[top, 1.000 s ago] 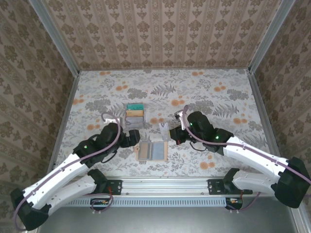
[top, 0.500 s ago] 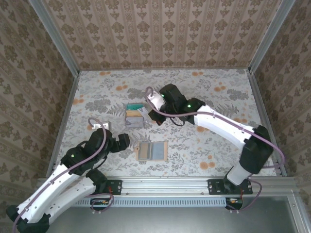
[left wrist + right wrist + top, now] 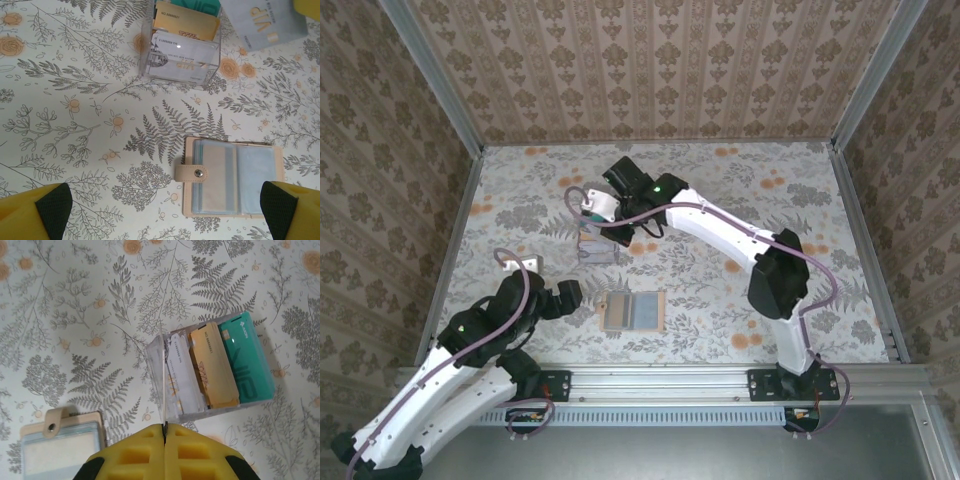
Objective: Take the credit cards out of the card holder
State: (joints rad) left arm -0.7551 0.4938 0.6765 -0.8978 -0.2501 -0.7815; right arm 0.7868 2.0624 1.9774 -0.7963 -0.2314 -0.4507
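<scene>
My right gripper moves down over the near end of the clear box (image 3: 167,412) next. It releases the card beside the pale grey ones, since they stand below it.
The card holder (image 3: 633,311) lies open on the table, tan edge and snap tab to the left, grey-blue sleeves up (image 3: 232,182). Behind it stands a clear box (image 3: 167,412) holding a teal credit card (image 3: 245,357), a yellow one (image 3: 215,367) and a pale grey one (image 3: 182,375). My right gripper (image 3: 164,427) is shut on another pale grey-lilac card (image 3: 163,385), seen edge-on over the box's near-left wall; that card's face (image 3: 265,22) reads VIP. My left gripper (image 3: 165,220) hangs open left of the holder, nothing between its fingers (image 3: 50,210).
The clear box (image 3: 597,245) sits left of centre on the fern-patterned table, a short way behind the holder. Patterned walls and metal rails enclose the table on three sides. The right arm (image 3: 720,225) reaches across the middle of the table.
The right arm swung from beside the holder up and left to the clear box, carrying the card. The left arm drew back to the left, away from the holder.
</scene>
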